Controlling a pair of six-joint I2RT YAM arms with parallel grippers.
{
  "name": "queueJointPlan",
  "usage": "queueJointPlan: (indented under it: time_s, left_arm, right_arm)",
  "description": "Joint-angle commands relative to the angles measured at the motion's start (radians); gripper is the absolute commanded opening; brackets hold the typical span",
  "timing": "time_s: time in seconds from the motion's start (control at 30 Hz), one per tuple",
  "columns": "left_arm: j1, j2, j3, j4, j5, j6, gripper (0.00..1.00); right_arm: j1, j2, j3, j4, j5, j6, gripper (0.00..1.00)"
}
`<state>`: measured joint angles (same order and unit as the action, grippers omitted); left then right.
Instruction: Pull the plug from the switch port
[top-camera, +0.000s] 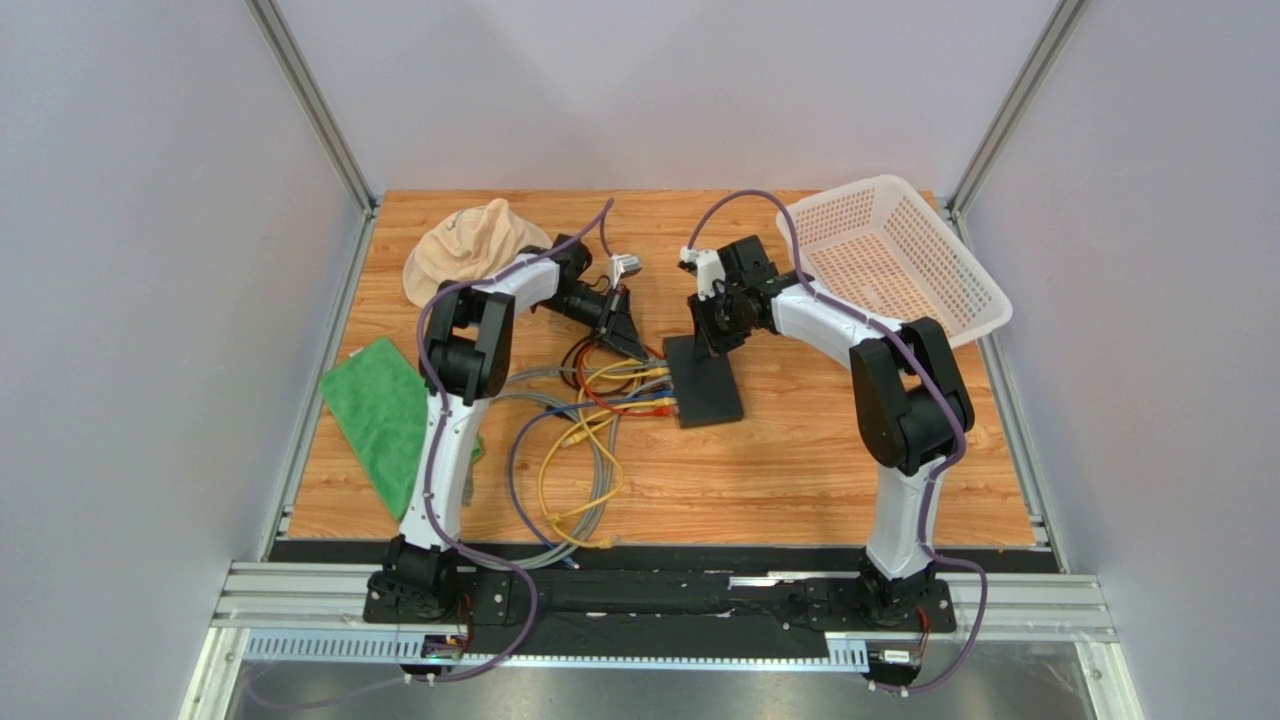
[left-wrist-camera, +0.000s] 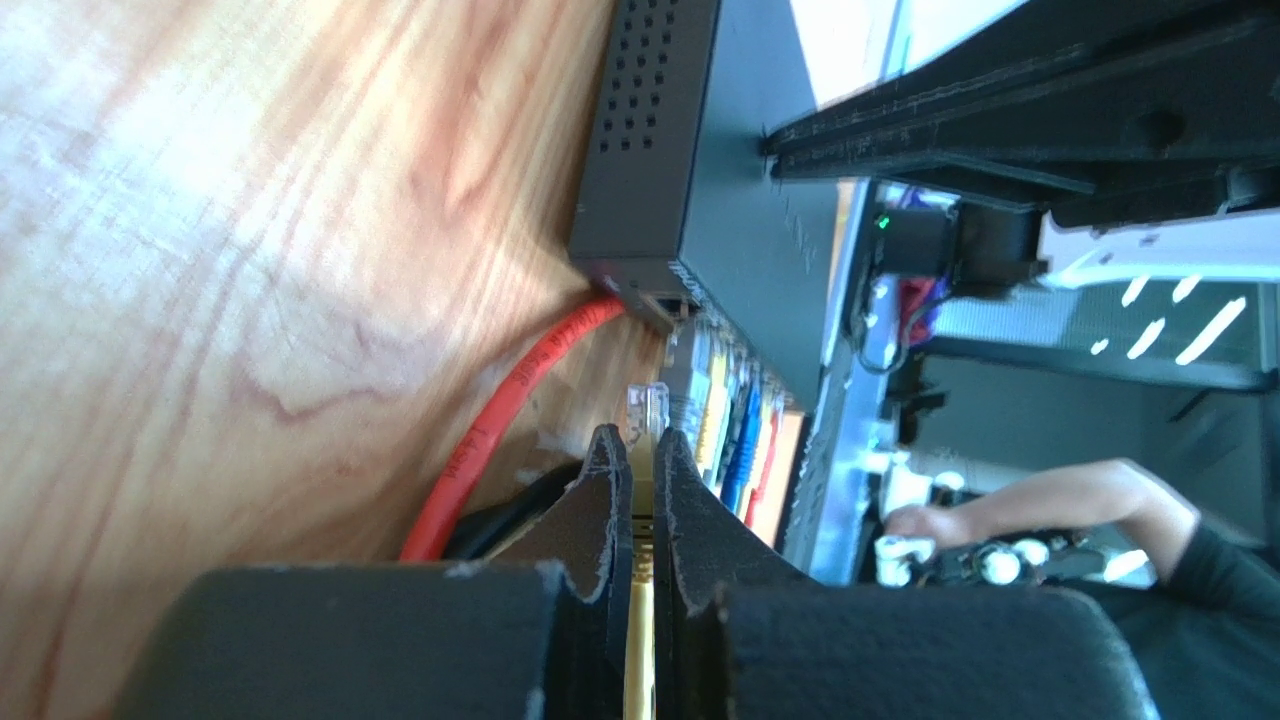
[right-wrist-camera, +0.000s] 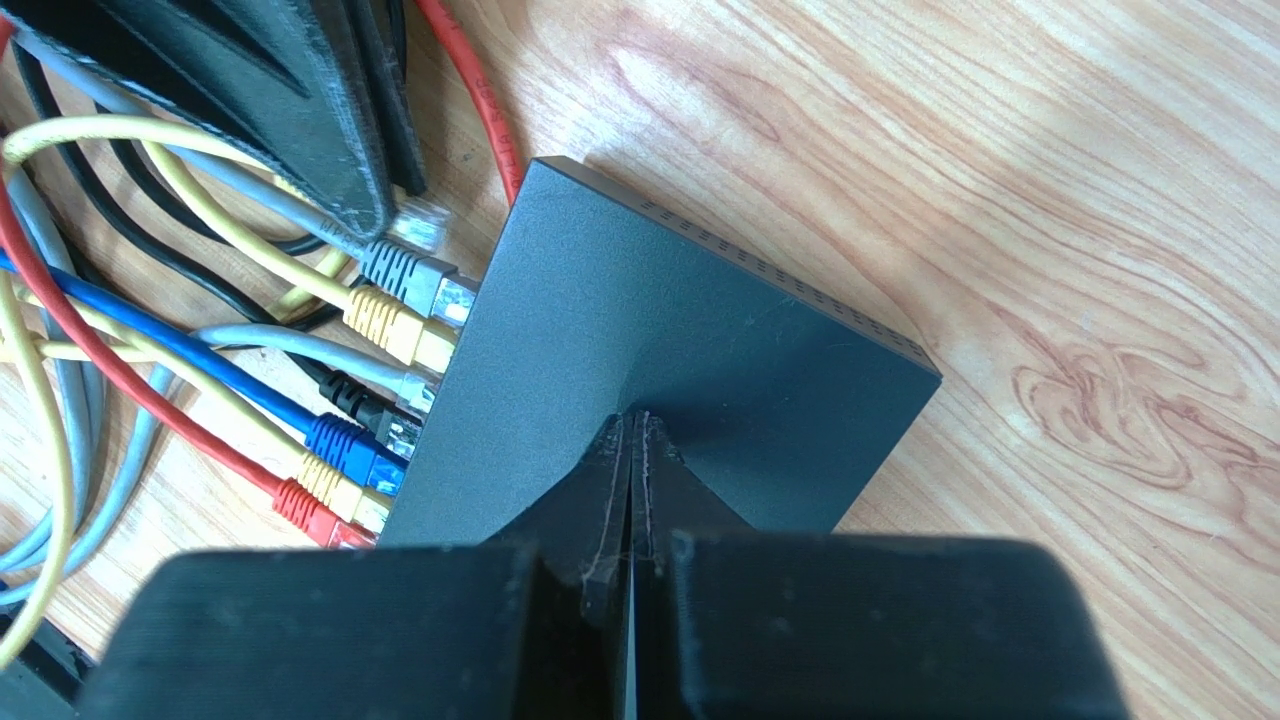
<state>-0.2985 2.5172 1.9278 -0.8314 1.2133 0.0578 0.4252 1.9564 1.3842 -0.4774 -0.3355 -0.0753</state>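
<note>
I need to raise my left gripper away from the switch first, and then open it at the beige hat's near edge (top-camera: 475, 281).
The switch (top-camera: 706, 383) is a flat black box in the middle of the table, with several coloured cables plugged into its left side. My left gripper (left-wrist-camera: 633, 443) is shut on a yellow cable just behind its clear plug (left-wrist-camera: 646, 405). That plug sticks out past the fingertips and stands a little apart from the switch (left-wrist-camera: 706, 165), outside the ports. My right gripper (right-wrist-camera: 637, 426) is shut with nothing in it, its tips resting on the top face of the switch (right-wrist-camera: 676, 323). Grey, yellow, black, blue and red plugs (right-wrist-camera: 394, 323) sit in the ports.
Loose cables (top-camera: 586, 450) loop over the table left of the switch. A red cable (left-wrist-camera: 504, 420) runs beside the left fingers. A white basket (top-camera: 902, 255) stands at the back right, a beige hat (top-camera: 469, 248) at the back left, a green cloth (top-camera: 383, 420) on the left.
</note>
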Motion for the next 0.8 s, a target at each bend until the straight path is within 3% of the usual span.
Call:
queueJointPlan:
  time_s: [0.0,0.2,0.33,0.43,0.5,0.6,0.77]
  left_arm:
    - [0.007,-0.055,0.074,-0.216,-0.04,0.19,0.0]
    - [0.012,-0.259,0.031,-0.167,-0.012,0.203,0.0]
    - [0.059,-0.342,0.072,-0.244,-0.004,0.217,0.0]
    - [0.116,-0.36,0.111,-0.36,-0.119,0.314,0.0]
    - [0.148,-0.354,0.129,-0.403,-0.272,0.361,0.0]
    - [0.252,-0.341,0.149,-0.425,-0.458,0.413,0.0]
    - [0.318,-0.339,0.154,-0.384,-0.688,0.525,0.0]
  right_arm:
    - [0.004,0.05,-0.057,-0.067,0.085,-0.026,0.0]
    - [0.009,0.045,-0.062,-0.061,0.082,-0.03,0.0]
    - [0.011,0.036,-0.068,-0.056,0.082,-0.035,0.0]
    - [0.012,0.036,-0.068,-0.056,0.082,-0.034,0.0]
    - [0.012,0.038,-0.065,-0.056,0.084,-0.034,0.0]
    - [0.012,0.045,-0.056,-0.058,0.073,-0.032,0.0]
    - [0.012,0.065,-0.034,-0.064,0.062,-0.029,0.0]
